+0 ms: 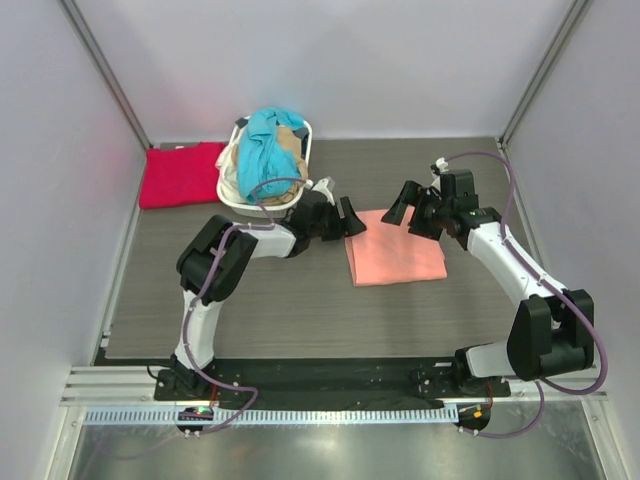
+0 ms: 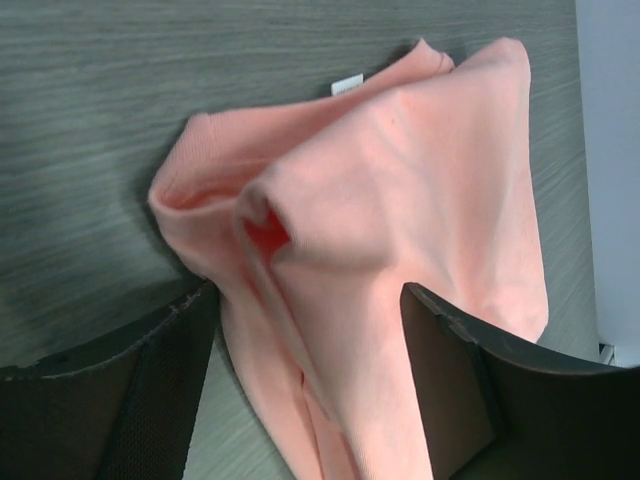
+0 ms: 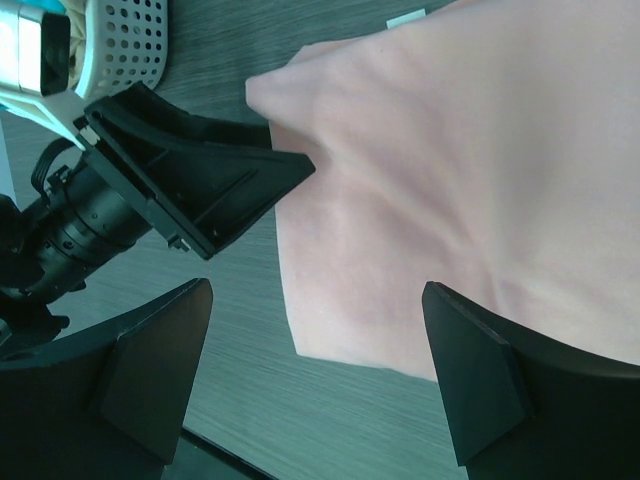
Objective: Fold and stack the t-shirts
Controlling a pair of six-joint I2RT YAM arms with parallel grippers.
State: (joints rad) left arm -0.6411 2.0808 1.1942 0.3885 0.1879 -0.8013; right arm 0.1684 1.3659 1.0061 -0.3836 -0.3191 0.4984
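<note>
Next, my left gripper needs to move slightly outward toward the shirt's far corner, then close on the bunched edge, since my open fingertips already straddle that fold.
A salmon-pink t-shirt, folded into a rectangle, lies at the table's centre. My left gripper is at the shirt's far left corner. Its jaws are open and straddle a rumpled fold of the pink cloth without pinching it. My right gripper hovers open over the shirt's far edge, with the pink cloth and bare table between its fingers. A crimson red t-shirt lies folded at the far left. A teal t-shirt and a beige one are heaped in the basket.
The white laundry basket stands right behind my left wrist, and its perforated wall shows in the right wrist view. The left gripper's finger sits close to my right gripper. Walls enclose the grey wood-grain table.
</note>
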